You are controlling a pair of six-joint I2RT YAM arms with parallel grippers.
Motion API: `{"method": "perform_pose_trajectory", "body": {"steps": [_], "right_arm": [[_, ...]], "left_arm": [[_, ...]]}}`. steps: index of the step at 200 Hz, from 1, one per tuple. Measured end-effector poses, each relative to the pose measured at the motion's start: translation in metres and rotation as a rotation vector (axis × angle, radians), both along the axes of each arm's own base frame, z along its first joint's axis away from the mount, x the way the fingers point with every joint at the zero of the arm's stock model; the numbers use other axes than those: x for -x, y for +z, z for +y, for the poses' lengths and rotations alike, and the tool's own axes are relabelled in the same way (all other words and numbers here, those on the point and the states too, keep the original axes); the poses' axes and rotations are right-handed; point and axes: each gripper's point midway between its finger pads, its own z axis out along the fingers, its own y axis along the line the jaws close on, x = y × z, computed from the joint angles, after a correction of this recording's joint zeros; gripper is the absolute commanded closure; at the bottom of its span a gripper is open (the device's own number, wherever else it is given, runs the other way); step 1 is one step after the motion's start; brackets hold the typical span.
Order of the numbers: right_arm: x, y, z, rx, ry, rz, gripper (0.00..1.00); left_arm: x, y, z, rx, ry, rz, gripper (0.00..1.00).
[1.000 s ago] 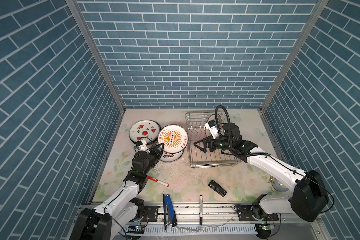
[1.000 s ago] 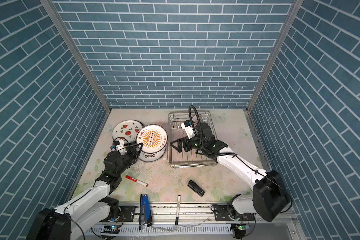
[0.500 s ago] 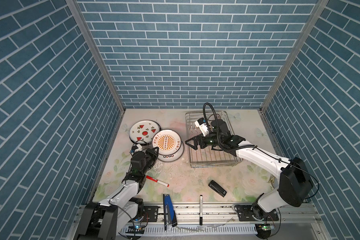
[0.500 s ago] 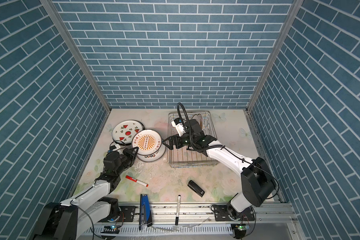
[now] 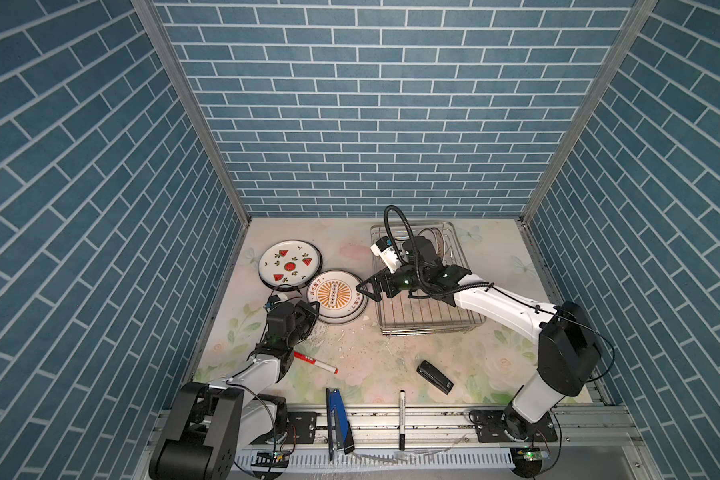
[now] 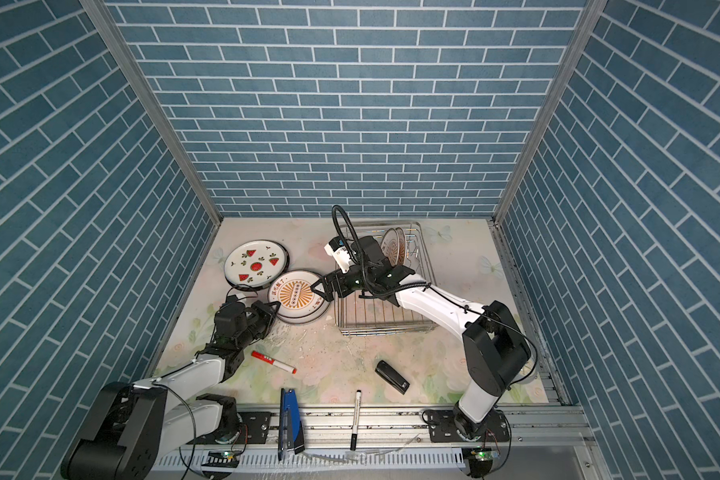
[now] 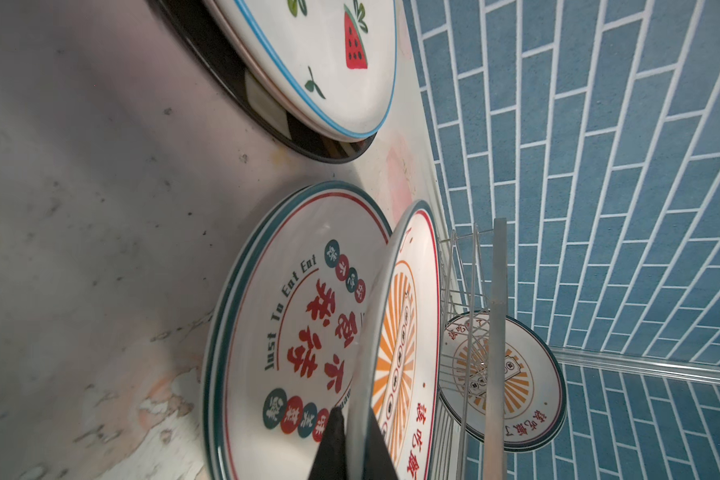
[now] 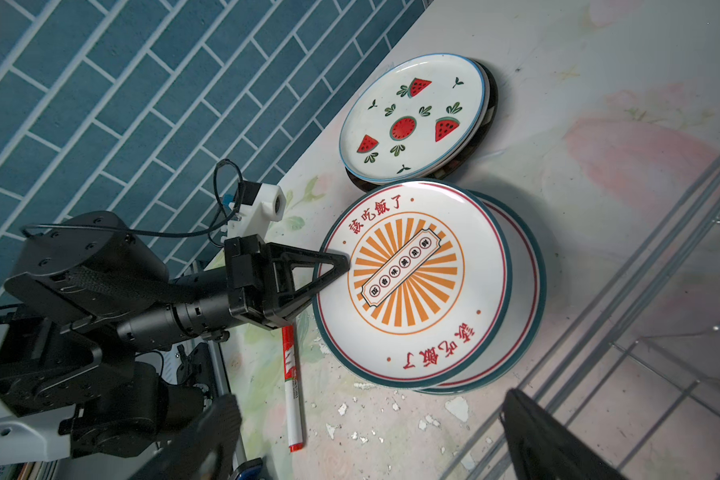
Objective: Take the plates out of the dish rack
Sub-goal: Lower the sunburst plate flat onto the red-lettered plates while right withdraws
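Observation:
The plate with red characters lies below the left gripper, so the gripper should move down, bring the tilted sunburst plate down onto that plate and release it.
In both top views a sunburst plate (image 5: 335, 295) (image 6: 294, 295) lies tilted on another plate of a low stack left of the dish rack (image 5: 427, 322) (image 6: 385, 322). My left gripper (image 5: 312, 309) (image 7: 356, 453) is shut on its near rim. The plate under it (image 7: 292, 324) bears red characters. A watermelon plate (image 5: 289, 266) (image 8: 412, 120) tops a second stack farther back. More plates (image 5: 433, 241) (image 6: 395, 247) stand upright in the rack's far end. My right gripper (image 5: 368, 289) (image 8: 375, 449) hangs open and holds nothing, between the rack's left edge and the sunburst plate's right rim.
A red marker (image 5: 314, 361) lies beside the left arm. A black stapler (image 5: 435, 376) sits in front of the rack. A blue stapler (image 5: 337, 419) and a black marker (image 5: 402, 413) lie at the front rail. Brick walls close three sides.
My right gripper has moved left, from over the rack to its left edge, staying open. The left gripper has drawn the sunburst plate slightly lower and nearer, still shut on it.

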Motion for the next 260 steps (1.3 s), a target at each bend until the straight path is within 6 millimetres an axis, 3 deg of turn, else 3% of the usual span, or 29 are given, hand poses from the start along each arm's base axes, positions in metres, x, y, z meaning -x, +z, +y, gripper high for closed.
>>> {"method": "perform_pose_trajectory", "body": {"steps": [95, 126, 189, 226, 260], "right_arm": [[-0.003, -0.016, 0.004, 0.078, 0.003, -0.028, 0.02], [-0.002, -0.02, 0.004, 0.091, 0.018, -0.034, 0.02], [-0.002, -0.021, 0.003, 0.102, 0.027, -0.052, 0.02], [-0.004, -0.021, 0.002, 0.104, 0.02, -0.057, 0.01], [-0.003, -0.018, 0.002, 0.1, 0.02, -0.06, 0.02]], "left_arm": [[0.005, -0.028, 0.002, -0.045, -0.009, 0.09, 0.98], [0.002, -0.028, 0.001, -0.047, -0.015, 0.086, 0.88], [0.004, -0.026, -0.001, -0.075, -0.047, 0.092, 0.8], [0.006, -0.013, 0.005, -0.114, -0.035, 0.064, 0.68], [0.006, -0.007, 0.008, -0.134, -0.026, 0.044, 0.66]]}}
